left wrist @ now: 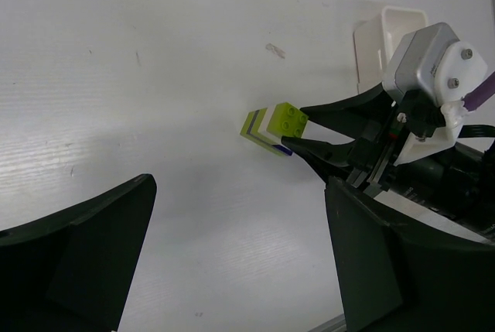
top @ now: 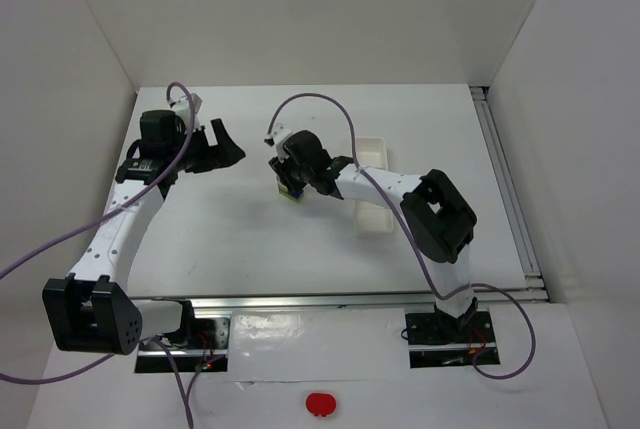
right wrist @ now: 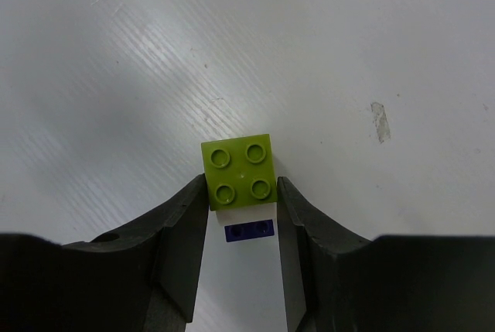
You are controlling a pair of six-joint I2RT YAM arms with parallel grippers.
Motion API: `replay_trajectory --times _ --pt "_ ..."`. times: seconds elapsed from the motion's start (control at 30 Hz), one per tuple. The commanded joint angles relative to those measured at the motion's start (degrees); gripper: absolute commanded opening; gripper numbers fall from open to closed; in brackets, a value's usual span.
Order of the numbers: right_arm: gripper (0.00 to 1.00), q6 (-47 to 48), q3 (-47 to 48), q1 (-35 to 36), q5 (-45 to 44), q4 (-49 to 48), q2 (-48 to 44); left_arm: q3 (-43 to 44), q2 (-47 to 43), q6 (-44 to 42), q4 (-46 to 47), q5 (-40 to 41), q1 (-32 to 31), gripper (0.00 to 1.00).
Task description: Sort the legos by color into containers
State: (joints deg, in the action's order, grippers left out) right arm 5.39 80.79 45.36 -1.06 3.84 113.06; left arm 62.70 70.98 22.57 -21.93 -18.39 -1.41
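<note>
My right gripper lifts next, pulls the yellow-green brick away at my left gripper, and lowers it into the tray's far end [top: 371, 153], because the stack mixes colors.
My right gripper [right wrist: 242, 193] is shut on a small stack of legos: a yellow-green brick [right wrist: 238, 171] on a white piece [right wrist: 244, 214] with a dark purple-blue piece [right wrist: 249, 230] behind it. The fingers press the stack's two sides. In the top view the stack [top: 291, 190] is at the table's middle, left of the long white tray [top: 372, 221]. The left wrist view shows the stack [left wrist: 274, 127] tilted, close over the table, with the tray's end [left wrist: 394, 26] behind it. My left gripper [left wrist: 240, 193] is open and empty, left of the stack [top: 228, 144].
The right arm's forearm [top: 385, 187] lies across the middle of the tray and hides its inside. White walls enclose the table at the left, back and right. A metal rail [top: 505, 179] runs along the table's right edge.
</note>
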Motion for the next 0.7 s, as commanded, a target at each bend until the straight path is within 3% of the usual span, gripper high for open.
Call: replay_trajectory --times 0.0,0.07,0.23,0.33,0.47,0.6,0.67 --pt "0.32 -2.48 2.61 -0.28 -0.62 -1.54 -0.54 0.15 -0.5 -0.86 1.45 -2.26 0.36 1.0" --pt "0.29 -3.89 1.65 -1.33 1.75 -2.08 -3.79 -0.46 -0.49 -1.47 2.33 -4.71 0.36 1.0" --pt "0.26 -7.49 -0.9 -9.65 22.44 -1.29 -11.27 -4.86 0.73 -1.57 7.5 -17.0 1.5 0.98" --pt "0.26 -9.07 -2.04 -15.1 34.32 0.55 -14.7 -7.15 3.28 -0.51 12.6 -26.5 2.02 1.0" --pt "0.26 -13.9 -5.55 -20.83 43.05 0.3 -19.89 -7.24 8.73 2.47 22.08 -41.96 2.55 0.98" --pt "0.26 -19.87 -10.82 -25.06 52.46 -4.0 -24.62 -7.25 12.77 5.91 31.67 -48.92 0.72 0.98" --pt "0.26 -21.46 -13.46 -25.76 54.66 -5.76 -26.12 -5.49 14.44 3.99 30.82 -48.93 -1.13 1.0"
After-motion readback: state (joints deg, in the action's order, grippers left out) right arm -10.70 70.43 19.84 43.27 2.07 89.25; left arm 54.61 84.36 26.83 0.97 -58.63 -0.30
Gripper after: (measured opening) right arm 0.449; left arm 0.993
